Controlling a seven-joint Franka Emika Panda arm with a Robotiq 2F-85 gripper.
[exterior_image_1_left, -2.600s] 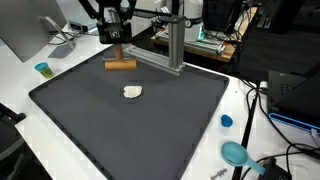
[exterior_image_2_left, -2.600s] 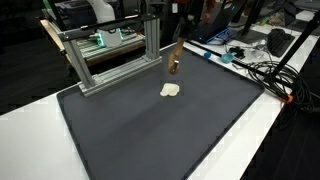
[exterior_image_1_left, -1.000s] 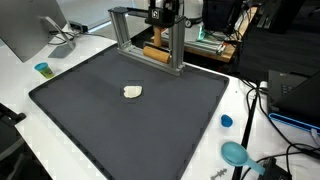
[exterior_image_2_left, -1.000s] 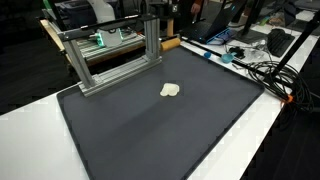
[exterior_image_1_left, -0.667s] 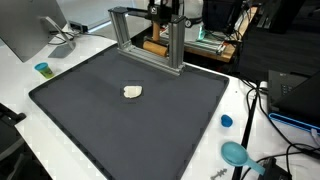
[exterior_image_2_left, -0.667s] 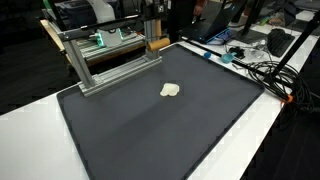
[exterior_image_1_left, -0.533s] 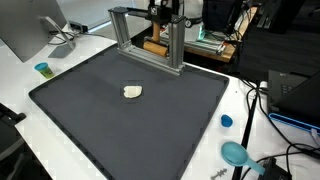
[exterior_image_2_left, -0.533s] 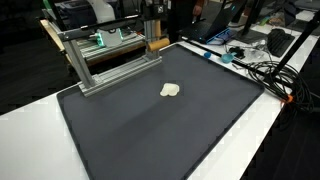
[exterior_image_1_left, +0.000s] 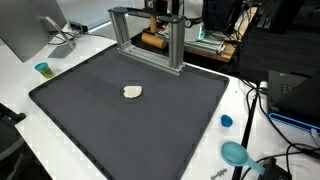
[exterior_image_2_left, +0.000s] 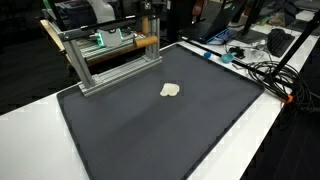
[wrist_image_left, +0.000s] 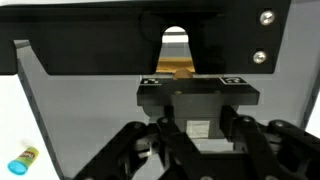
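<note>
My gripper will next move its wooden tool toward the rounded slot in the frame's top bar (wrist_image_left: 176, 45) and let it go, since the slot's opening faces the wooden tool.
My gripper (exterior_image_1_left: 160, 20) hangs at the back of the dark mat (exterior_image_1_left: 110, 130), behind the aluminium frame (exterior_image_1_left: 176, 45). It is shut on a wooden tool whose round bar (exterior_image_1_left: 152, 40) lies level just under it, well below the frame's top bar in the exterior views. In the wrist view the fingers (wrist_image_left: 198, 125) are closed, and a strip of the wood (wrist_image_left: 178, 70) shows above them. A small white lump (exterior_image_1_left: 133, 92) lies alone on the mat, well in front of the frame; it also shows in an exterior view (exterior_image_2_left: 171, 90).
The frame (exterior_image_2_left: 110, 35) stands along the mat's back edge. A small blue cup (exterior_image_1_left: 42, 69) sits on the white table. A blue cap (exterior_image_1_left: 226, 121) and a teal object (exterior_image_1_left: 236, 153) lie by cables. Monitors and clutter stand behind.
The gripper has carried the wooden tool from above the mat in front of the frame, up and back, to behind the frame. The white lump has not moved.
</note>
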